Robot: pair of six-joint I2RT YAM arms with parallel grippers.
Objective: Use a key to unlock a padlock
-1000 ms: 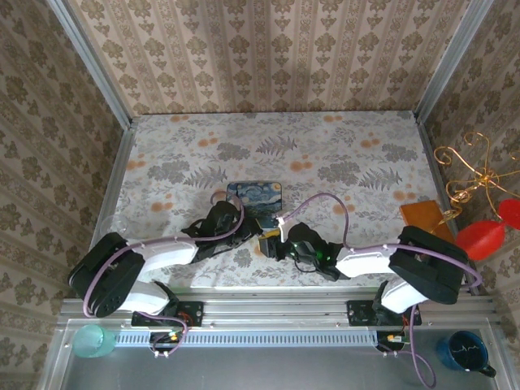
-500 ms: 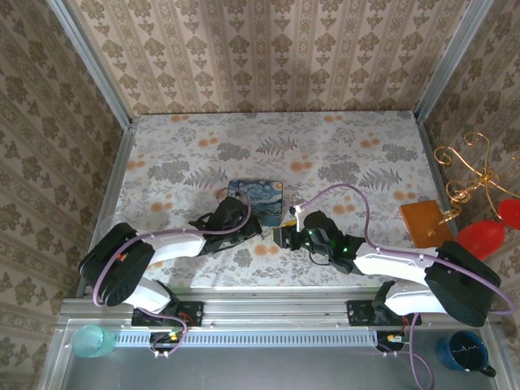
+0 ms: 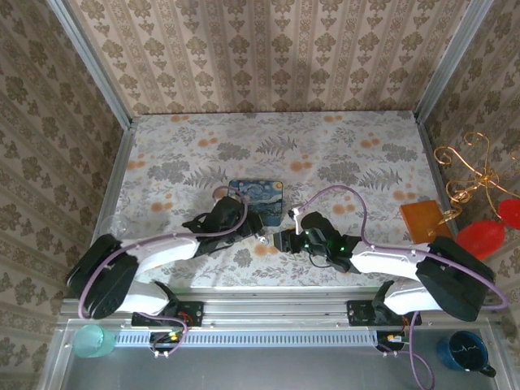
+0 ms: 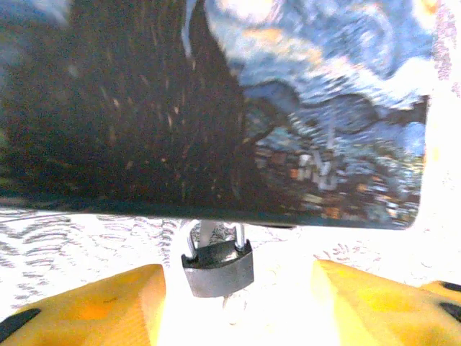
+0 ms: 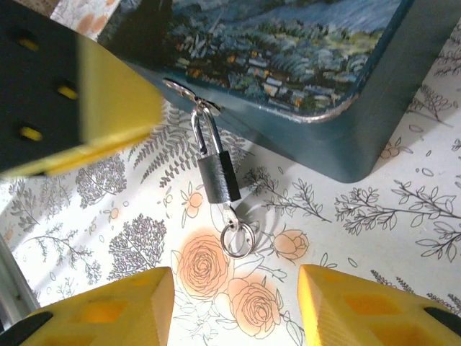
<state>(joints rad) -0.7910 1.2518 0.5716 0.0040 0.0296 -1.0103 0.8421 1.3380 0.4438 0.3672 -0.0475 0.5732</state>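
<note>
The robot's open right fingers stop short, so the right gripper next needs to come down past the ring toward the tin's near edge and close around the padlock's dark body [image 5: 218,177].
The small dark padlock [image 5: 218,176] hangs by its silvery shackle [image 5: 205,137] from the hasp of the blue painted tin [image 3: 256,201] and lies on the tablecloth. A key [image 5: 230,214] sticks in its bottom, with a metal ring [image 5: 237,238] on it. In the left wrist view the padlock [image 4: 217,267] sits between the yellow fingers [image 4: 94,310], touching neither. My left gripper [image 4: 238,313] is open around it. My right gripper [image 5: 234,310] is open too, just short of the ring, with nothing held. Both grippers [image 3: 252,230] [image 3: 281,240] meet at the tin's near edge.
The tin [image 5: 302,65] stands right behind the padlock. A brown wooden block [image 3: 424,218] lies at the table's right edge. Patterned walls close in the back and sides. Floral tablecloth [image 3: 349,154] stretches behind the tin.
My left gripper has opened and let go of the padlock, which now rests loose between its fingers. The right gripper drew back a little from the key and widened slightly.
</note>
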